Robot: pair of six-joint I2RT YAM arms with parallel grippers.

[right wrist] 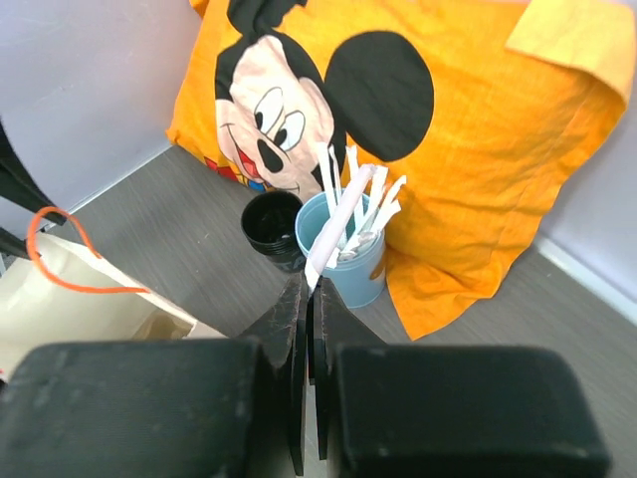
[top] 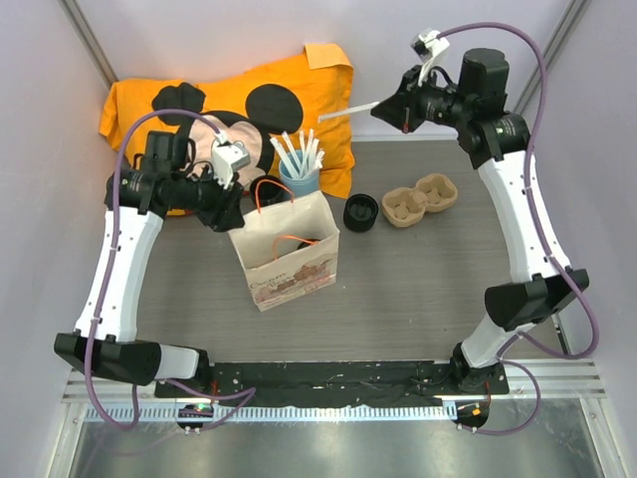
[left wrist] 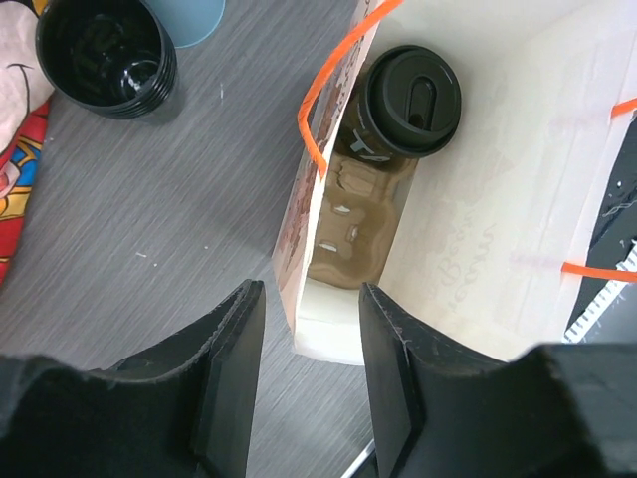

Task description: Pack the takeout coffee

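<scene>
The stick swings back and down with my right gripper into the coffee's open bag (top: pixel 284 257) (right wrist: pixel 119 311) next, for release there. The bag lies below, to the gripper's left in the top view.
The takeout coffee (left wrist: pixel 411 100), with its round black ridged lid, stands inside the paper bag (left wrist: pixel 478 229) on a brown cardboard carrier (left wrist: pixel 353 224). My left gripper (left wrist: pixel 309 383) hovers above the bag's near corner, open, with nothing held between its fingers. In the top view it sits at the bag's (top: pixel 284 257) left rim. My right gripper (right wrist: pixel 311 289) is raised at the back right, shut on a long white stick (right wrist: pixel 343 219). That white stick (top: pixel 348 110) points left from the right gripper (top: pixel 383 108).
A blue cup (top: pixel 299 177) of white sticks stands behind the bag, on the edge of an orange Mickey cloth (top: pixel 299 90). A squat black hollow piece (top: pixel 360 212) and a two-cup cardboard carrier (top: pixel 420 201) lie right of the bag. Orange handles (left wrist: pixel 328 90) arch over the bag's mouth.
</scene>
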